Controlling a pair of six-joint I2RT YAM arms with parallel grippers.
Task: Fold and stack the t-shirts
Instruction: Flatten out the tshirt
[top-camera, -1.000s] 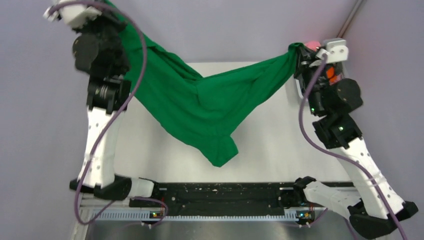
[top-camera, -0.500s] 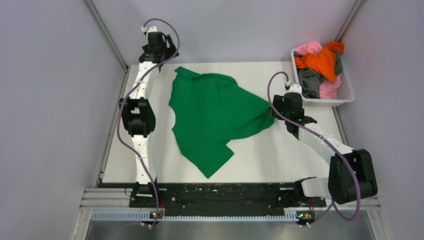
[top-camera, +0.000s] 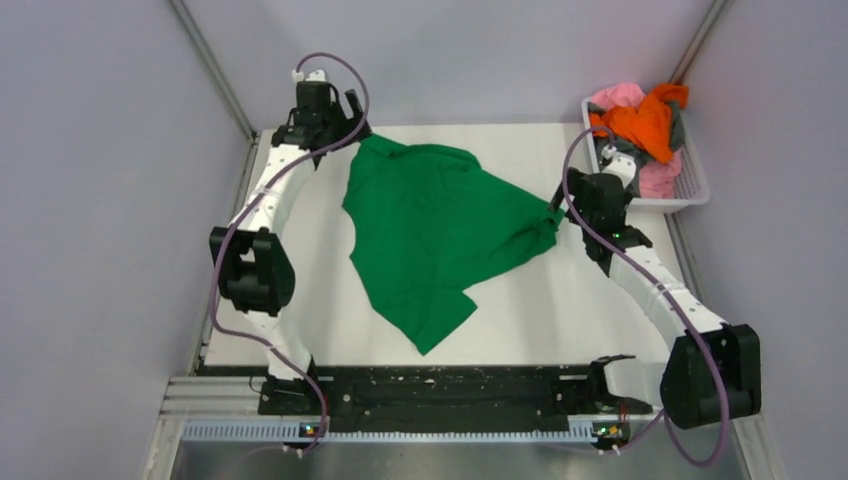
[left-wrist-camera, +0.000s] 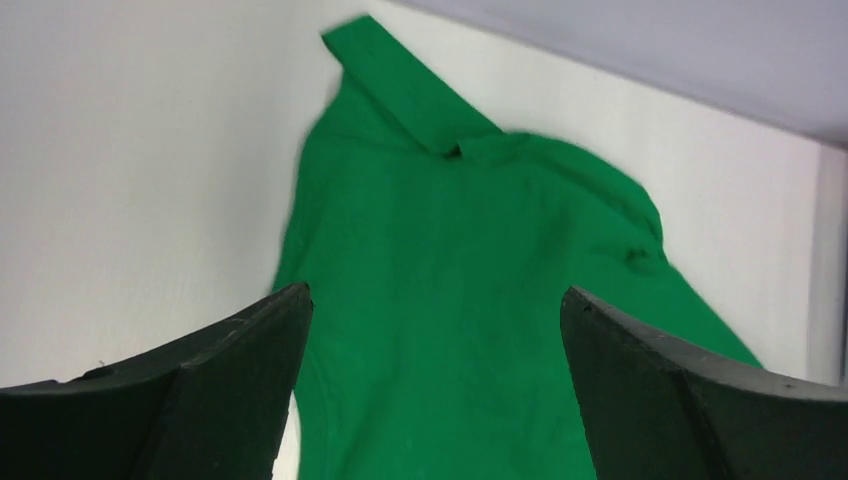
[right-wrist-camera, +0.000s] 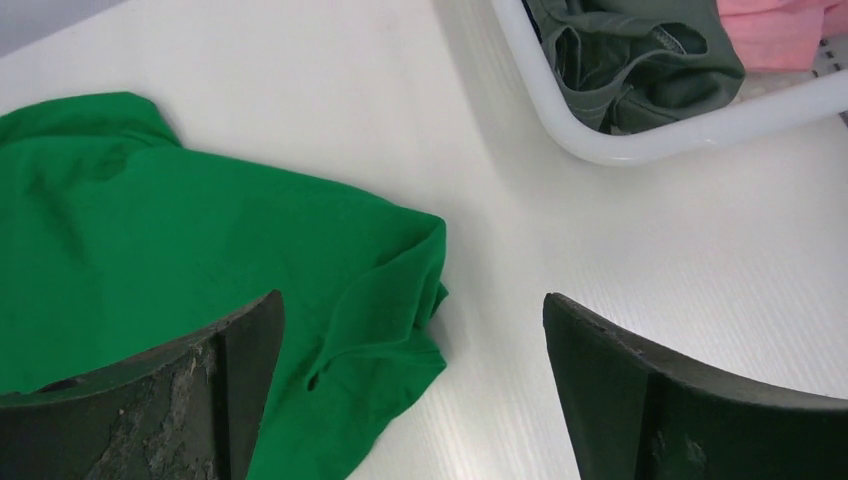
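Observation:
I will bring back, turn and lower my left gripper onto the sleeve's near corner, as the sleeve sticks out toward the table's near edge.
A bright green t-shirt (top-camera: 440, 235) lies spread and rumpled on the white table (top-camera: 560, 320), with one sleeve pointing to the near edge. My left gripper (top-camera: 350, 125) hovers open over the shirt's far left corner. In the left wrist view the green cloth (left-wrist-camera: 450, 300) fills the gap below the left gripper (left-wrist-camera: 435, 292), and nothing is held. My right gripper (top-camera: 562, 205) is open just above the shirt's bunched right corner (right-wrist-camera: 390, 290), which lies under the right gripper (right-wrist-camera: 412, 298). More t-shirts, orange (top-camera: 640, 120), pink (top-camera: 620, 95) and dark grey (top-camera: 622, 160), are piled in the basket.
A white mesh basket (top-camera: 690, 190) stands at the table's far right corner, close behind my right wrist; its rim (right-wrist-camera: 640, 145) shows in the right wrist view. Grey walls enclose the table on the left, back and right. The arm bases sit on a black rail (top-camera: 450, 385).
Both grippers have opened and let go of the green t-shirt. It hung stretched between them a second ago and now lies on the table. Both arms have dropped low.

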